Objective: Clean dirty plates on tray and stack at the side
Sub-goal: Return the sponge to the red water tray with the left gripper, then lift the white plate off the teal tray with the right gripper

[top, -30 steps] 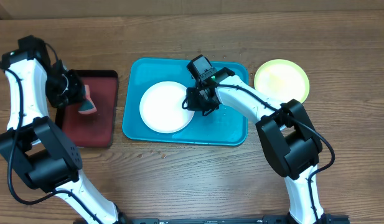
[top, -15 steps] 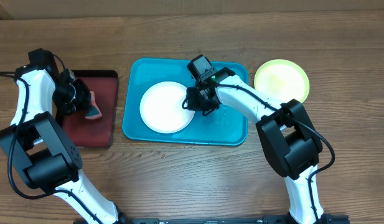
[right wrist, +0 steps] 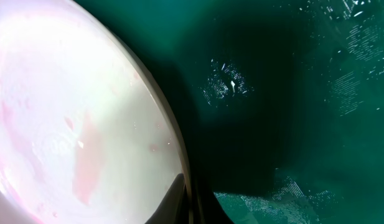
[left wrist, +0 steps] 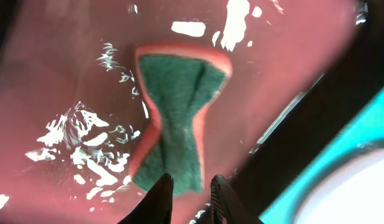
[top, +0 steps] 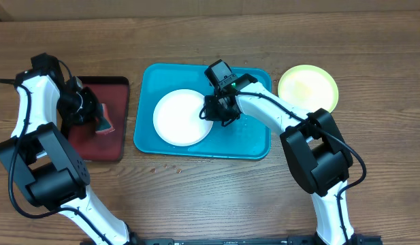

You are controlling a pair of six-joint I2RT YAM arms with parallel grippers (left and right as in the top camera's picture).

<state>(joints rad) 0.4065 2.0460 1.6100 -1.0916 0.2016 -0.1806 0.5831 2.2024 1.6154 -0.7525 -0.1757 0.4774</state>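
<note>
I should raise my right gripper, move right in the overhead view and lower the white plate (top: pixel 179 117) onto the yellow-green plate (top: pixel 308 88), then release it, as that sits beside the tray.
The white plate (top: pixel 179 117) lies in the left half of the teal tray (top: pixel 254 139). My right gripper (top: pixel 216 112) is shut on its right rim. In the right wrist view the plate (right wrist: pixel 67 112) shows faint pink smears, and my fingers (right wrist: pixel 190 199) pinch its edge above the tray floor (right wrist: pixel 291 93). The yellow-green plate (top: pixel 308 88) sits on the table to the right of the tray. The light blue plate is out of view. My left gripper (top: pixel 87 112) is slightly open and hovers over the dark red tray.
A green sponge with an orange edge (left wrist: pixel 176 106) lies flat on the wet dark red tray (left wrist: pixel 67 74), its near end just beyond my left fingertips (left wrist: pixel 190 193). In the overhead view the sponge (top: pixel 104 124) lies near the red tray's (top: pixel 94 146) right side.
My left arm moved right and lower over the dark red tray, and the sponge shifted slightly right and toward the front. The right arm and white plate have not moved.
</note>
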